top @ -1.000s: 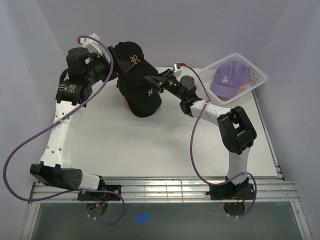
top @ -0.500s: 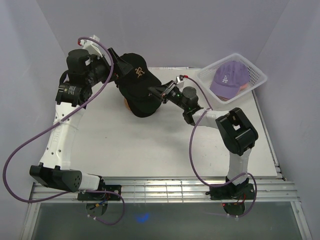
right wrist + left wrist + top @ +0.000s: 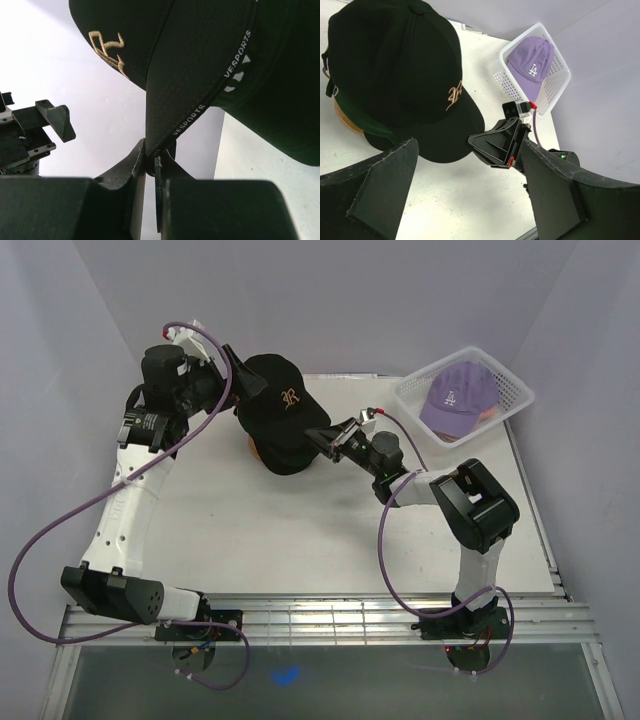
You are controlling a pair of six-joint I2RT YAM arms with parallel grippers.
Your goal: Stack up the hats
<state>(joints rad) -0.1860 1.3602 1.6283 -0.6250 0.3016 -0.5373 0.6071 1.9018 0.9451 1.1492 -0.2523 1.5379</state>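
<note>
The black cap's edge still stands off the dark green cap (image 3: 270, 90), so next my right gripper will lower it slightly toward the stack and let it go.
A black cap with a gold logo (image 3: 282, 400) sits on top of a stack of dark caps on the wooden stand (image 3: 254, 449). In the left wrist view (image 3: 405, 65), a dark green cap edge (image 3: 351, 113) shows under it. My right gripper (image 3: 327, 437) is shut on the top cap's brim (image 3: 200, 65), with the brim edge pinched between the jaws (image 3: 150, 161). My left gripper (image 3: 234, 383) is open and empty (image 3: 470, 165), just behind and left of the stack. A lavender cap (image 3: 458, 395) lies in the white basket (image 3: 515, 398).
The basket stands at the back right corner, with a bit of pink (image 3: 491, 411) under the lavender cap. Grey walls close in the back and both sides. The right arm's elbow (image 3: 475, 502) is over the right part of the table.
The black cap has come down from a raised tilt onto the stack. My left gripper has come down slightly, still open. My right gripper moved slightly right, still on the brim.
</note>
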